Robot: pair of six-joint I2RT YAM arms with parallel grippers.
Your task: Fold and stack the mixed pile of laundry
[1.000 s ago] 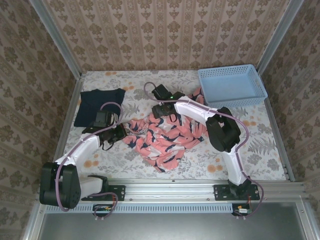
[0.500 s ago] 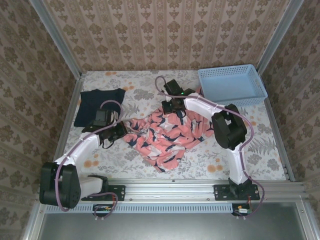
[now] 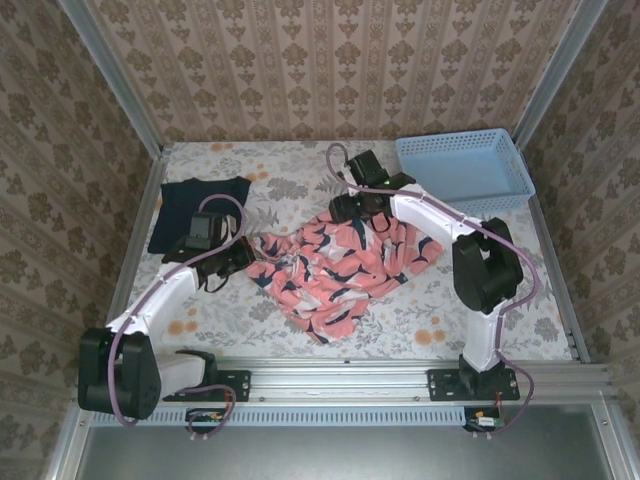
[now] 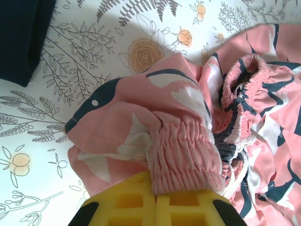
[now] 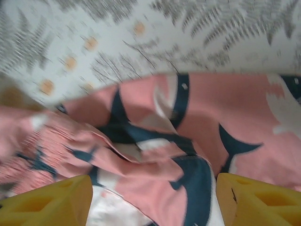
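Note:
My left gripper will lift the pink garment's elastic band [image 4: 186, 155] high above the table and release it there in the air, since the pink garment lies crumpled.
The pink garment [image 3: 340, 265] with navy-and-white pattern lies crumpled and partly spread mid-table. My left gripper [image 3: 238, 256] is at its left edge, shut on the gathered elastic band [image 4: 186, 155]; in the left wrist view the yellow fingers of my left gripper [image 4: 156, 200] meet under the cloth. My right gripper [image 3: 347, 207] hovers at the garment's far edge. In the right wrist view my right gripper [image 5: 153, 207] is open, with pink cloth [image 5: 188, 141] lying loose between the fingers. The dark navy T-shirt [image 3: 200, 208] lies folded at the back left, its edge [image 4: 21, 37] showing beside the left gripper.
A light blue lattice basket [image 3: 465, 172] stands at the back right, just right of the right arm. Patterned walls close in the table on three sides. The floral tablecloth [image 3: 520, 300] lies bare at the right and along the front edge.
My right gripper has moved right and toward the back, drawing the pink garment's far part out that way. The left gripper has shifted slightly back, still holding the cloth.

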